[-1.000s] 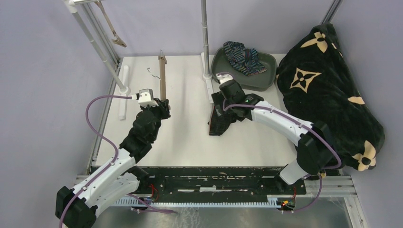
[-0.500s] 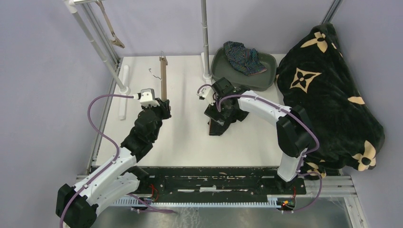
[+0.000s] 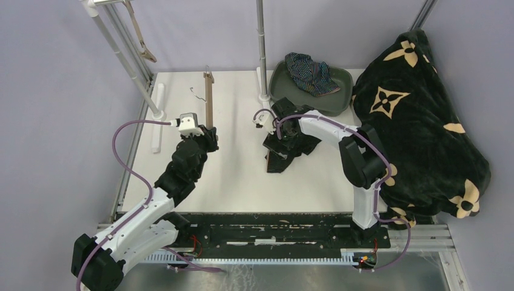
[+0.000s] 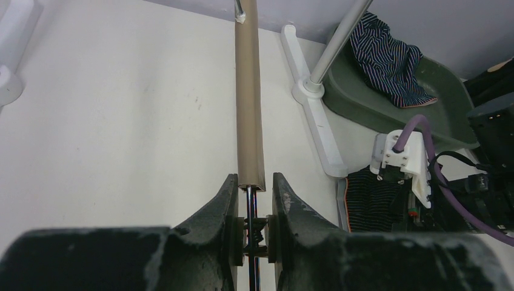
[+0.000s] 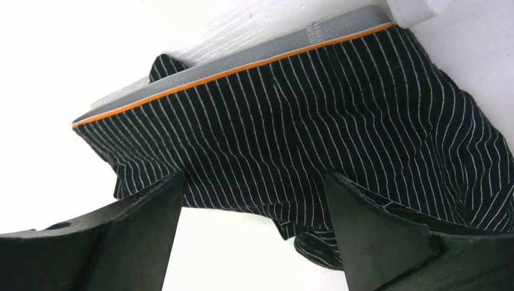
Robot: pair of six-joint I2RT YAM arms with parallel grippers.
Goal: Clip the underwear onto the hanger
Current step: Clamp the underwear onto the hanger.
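My right gripper moves down onto the underwear's edge (image 5: pixel 259 203) opposite the waistband and closes next, since its open fingers already straddle that cloth.
A tan-barred hanger (image 3: pixel 208 100) is held up over the white table, its bar (image 4: pixel 250 109) running away from my left gripper (image 3: pixel 208 137). In the left wrist view that gripper (image 4: pixel 253 182) is shut on the hanger's metal spring clip (image 4: pixel 256 227). The black pinstriped underwear (image 3: pixel 280 159) with a grey and orange waistband lies crumpled mid-table. My right gripper (image 3: pixel 281 138) hangs over it, open. In the right wrist view its fingers (image 5: pixel 151 206) straddle the lower edge of the cloth (image 5: pixel 291 121) without pinching it. Navy striped underwear (image 3: pixel 310 73) sits in the tray.
A dark green tray (image 3: pixel 339 104) stands at the back. A big black blanket with tan flowers (image 3: pixel 418 121) fills the right side. A grey rack post (image 3: pixel 262 48) and its white base (image 4: pixel 315 121) rise behind the underwear. White frame poles (image 3: pixel 124 57) stand at the left.
The right gripper dropped toward the pinstriped underwear, turning as it went; the cloth stayed as it was. The left gripper and hanger stayed still.
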